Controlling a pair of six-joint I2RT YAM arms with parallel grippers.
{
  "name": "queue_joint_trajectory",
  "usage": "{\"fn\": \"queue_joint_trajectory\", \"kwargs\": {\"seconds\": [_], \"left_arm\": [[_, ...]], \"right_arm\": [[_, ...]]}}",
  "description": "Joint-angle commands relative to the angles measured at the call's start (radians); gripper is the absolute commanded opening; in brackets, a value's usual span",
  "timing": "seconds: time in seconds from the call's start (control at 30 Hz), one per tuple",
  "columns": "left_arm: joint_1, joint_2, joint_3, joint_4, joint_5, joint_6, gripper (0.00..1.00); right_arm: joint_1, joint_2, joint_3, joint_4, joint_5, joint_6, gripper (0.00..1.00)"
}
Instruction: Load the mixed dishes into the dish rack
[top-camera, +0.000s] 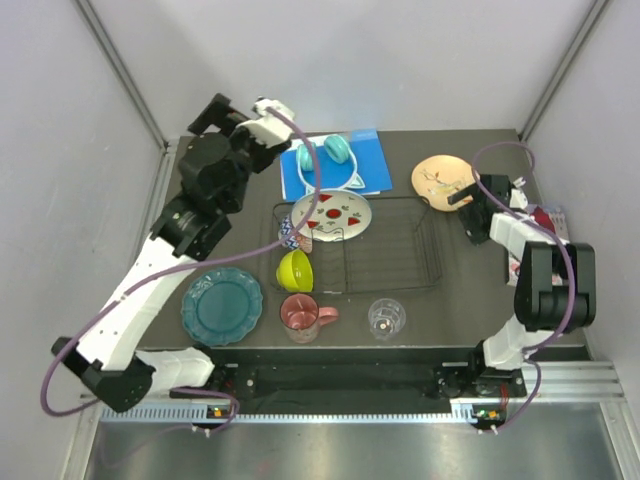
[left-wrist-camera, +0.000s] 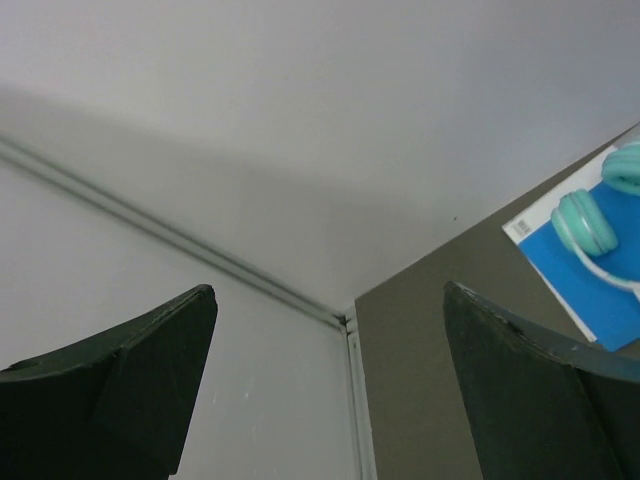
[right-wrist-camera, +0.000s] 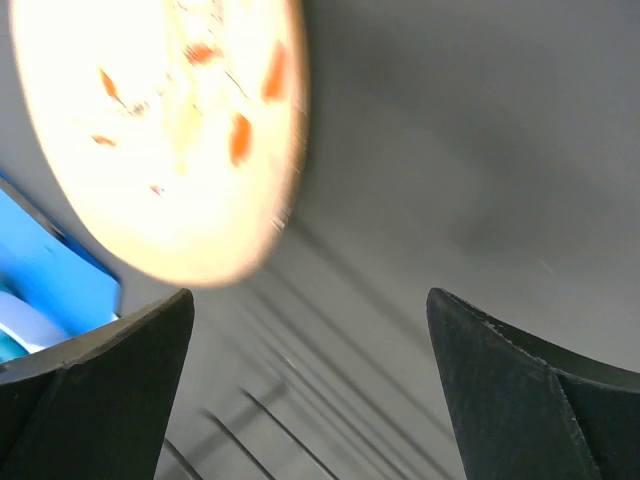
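Observation:
The robot will next lower its right gripper to the floral plate's rim, with its fingers on either side of the plate's rim that faces the red and white object.
The black wire dish rack (top-camera: 390, 250) sits mid-table. The white watermelon plate (top-camera: 330, 215) rests at its back left part. The small patterned bowl (top-camera: 289, 238) and the lime-green bowl (top-camera: 295, 270) are at its left edge. The teal plate (top-camera: 222, 305), pink mug (top-camera: 300, 315) and clear glass (top-camera: 386, 317) stand on the table in front. The cream-orange floral plate (top-camera: 440, 178) lies at the back right, also in the right wrist view (right-wrist-camera: 160, 130). My right gripper (top-camera: 466, 215) (right-wrist-camera: 310, 390) is open and empty beside it. My left gripper (top-camera: 215, 108) (left-wrist-camera: 330, 390) is open, empty and raised at the back left corner.
Teal headphones (top-camera: 328, 152) (left-wrist-camera: 585, 222) lie on a blue book (top-camera: 345, 170) behind the rack. A red and white object (top-camera: 545, 220) sits at the table's right edge. Grey walls close in the back and both sides. Rack wires (right-wrist-camera: 250, 410) show below the right fingers.

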Motion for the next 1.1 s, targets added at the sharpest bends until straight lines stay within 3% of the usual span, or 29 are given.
{"fn": "queue_joint_trajectory", "kwargs": {"seconds": [0.0, 0.23, 0.77, 1.07], "left_arm": [[0.084, -0.07, -0.055, -0.164, 0.035, -0.152, 0.99], [0.164, -0.137, -0.177, -0.167, 0.071, -0.174, 0.99], [0.248, -0.142, -0.22, -0.161, 0.112, -0.209, 0.99], [0.257, -0.145, -0.226, -0.153, 0.117, -0.198, 0.99]], "right_arm": [[-0.022, 0.097, 0.118, 0.147, -0.026, 0.045, 0.98], [-0.03, 0.189, 0.144, 0.23, -0.026, 0.087, 0.94], [-0.031, 0.269, 0.076, 0.37, 0.0, 0.143, 0.79], [-0.031, 0.284, 0.046, 0.384, 0.006, 0.157, 0.48]]}}
